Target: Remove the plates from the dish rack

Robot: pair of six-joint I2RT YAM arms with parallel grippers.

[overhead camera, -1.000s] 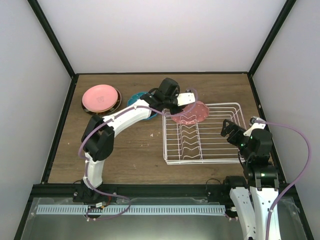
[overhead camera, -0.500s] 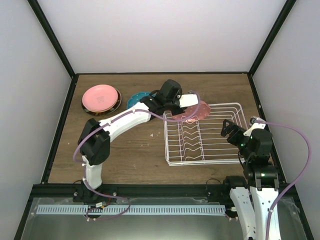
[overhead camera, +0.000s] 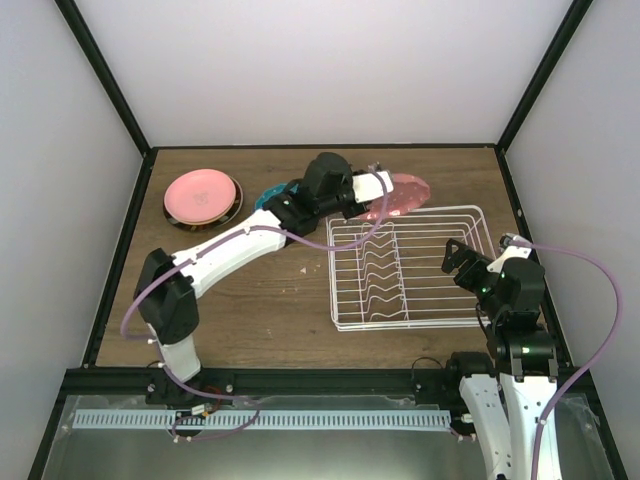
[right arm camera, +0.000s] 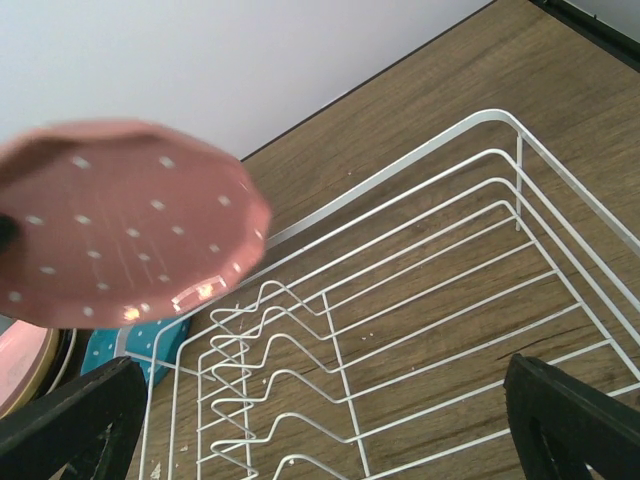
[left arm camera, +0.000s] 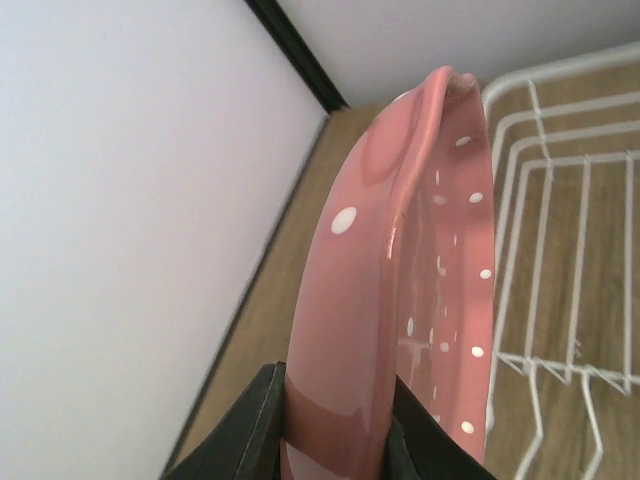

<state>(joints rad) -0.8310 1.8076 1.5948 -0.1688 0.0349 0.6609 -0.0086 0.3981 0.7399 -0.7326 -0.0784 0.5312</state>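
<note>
The plate in my left gripper and the teal plate (overhead camera: 270,196) both have white dots, so my left gripper will next swing to the left in the top view, tilt its plate and lower it onto the teal one.
My left gripper (overhead camera: 378,187) is shut on the rim of a pink plate with white dots (overhead camera: 402,194) and holds it on edge in the air above the far rim of the white wire dish rack (overhead camera: 405,268). In the left wrist view the black fingers (left arm camera: 250,425) clamp the plate's rim (left arm camera: 400,250). No plates stand in the rack. A plain pink plate (overhead camera: 202,195) lies on a dark-rimmed plate at the far left. A teal dotted plate (overhead camera: 270,196) lies beside it, partly hidden by my left arm. My right gripper (overhead camera: 458,262) is open and empty over the rack's right side.
The right wrist view shows the held plate (right arm camera: 120,220), the rack's bare upright dividers (right arm camera: 290,330), and the teal plate (right arm camera: 135,350) past the rack's left rim. Black frame posts and white walls close in the table at the back and both sides.
My left gripper has lifted the pink dotted plate out of the rack and carried it up and toward the far edge. The right arm has not moved.
</note>
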